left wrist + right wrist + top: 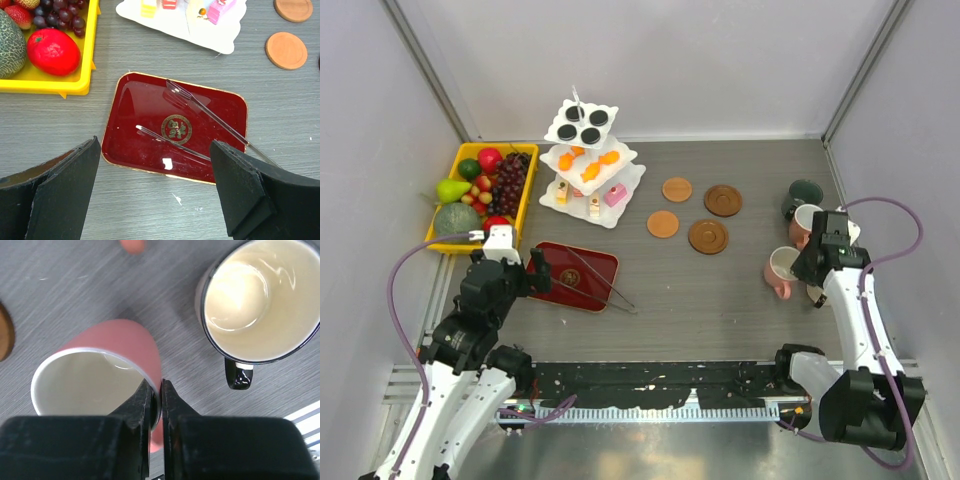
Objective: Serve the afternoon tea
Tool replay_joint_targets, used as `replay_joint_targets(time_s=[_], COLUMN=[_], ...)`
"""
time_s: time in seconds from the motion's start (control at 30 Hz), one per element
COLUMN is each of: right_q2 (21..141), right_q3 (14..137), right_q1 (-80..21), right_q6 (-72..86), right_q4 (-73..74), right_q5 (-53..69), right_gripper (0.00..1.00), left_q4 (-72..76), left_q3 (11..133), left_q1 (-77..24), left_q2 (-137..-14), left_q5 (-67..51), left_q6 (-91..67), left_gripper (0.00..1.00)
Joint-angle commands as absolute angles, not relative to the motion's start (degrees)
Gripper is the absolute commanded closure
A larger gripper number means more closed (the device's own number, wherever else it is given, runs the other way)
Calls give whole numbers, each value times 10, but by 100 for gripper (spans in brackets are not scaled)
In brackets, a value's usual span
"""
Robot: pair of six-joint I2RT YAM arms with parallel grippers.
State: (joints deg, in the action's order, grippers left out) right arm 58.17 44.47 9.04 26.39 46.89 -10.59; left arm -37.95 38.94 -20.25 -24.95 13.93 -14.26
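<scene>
The far light coaster is empty, outward and to the left in the top view, so the robot's right gripper should go that way next, then lower the mug and let go of it.
The white three-tier stand [628, 178] holds black round, orange and pink/cream pastries at the back left. Its lowest tier also shows in the left wrist view [220, 37]. My right gripper [803, 268] is shut on the rim of the pink mug [780, 268], one finger inside and one outside, and the mug is tilted. In the right wrist view the gripper [158, 390] pinches the pink mug [120, 347] beside the beige mug [260, 295]. The green mug [804, 194] stands behind the beige mug [806, 222]. My left gripper [535, 268] is open and empty.
Two light coasters [677, 189] [662, 224] and two dark coasters [723, 200] [708, 236] lie mid-table. A red tray [135, 120] with metal tongs [210, 117] lies just ahead of my left gripper [155, 146]. A yellow fruit tray [527, 195] stands at far left.
</scene>
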Motion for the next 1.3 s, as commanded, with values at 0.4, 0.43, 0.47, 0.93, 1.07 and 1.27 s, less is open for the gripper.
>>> replay_joint_targets(time_s=[0.4, 0.43, 0.47, 0.93, 1.07, 1.27], right_q2=[828, 844, 884, 1243, 1286, 1318], right_q3=[810, 852, 871, 1333, 1361, 1358], right_q1=[-77, -83, -95, -156, -164, -175], right_q6=[160, 157, 156, 122, 127, 127], right_q4=[411, 412, 413, 511, 501, 476], right_q5=[-49, -45, -45, -9, 10, 2], right_gripper=[95, 95, 95, 95, 95, 94], left_q4=[-342, -338, -331, -129, -114, -85], left_q3=[395, 400, 407, 444, 403, 367], left_q1=[-204, -205, -204, -204, -204, -204], left_q2=[-249, -248, -247, -294, -276, -232], left_q5=[163, 162, 160, 210, 214, 225], left_q6=[-139, -141, -139, -12, -3, 16], left_gripper=[1, 1, 2, 1, 1, 1])
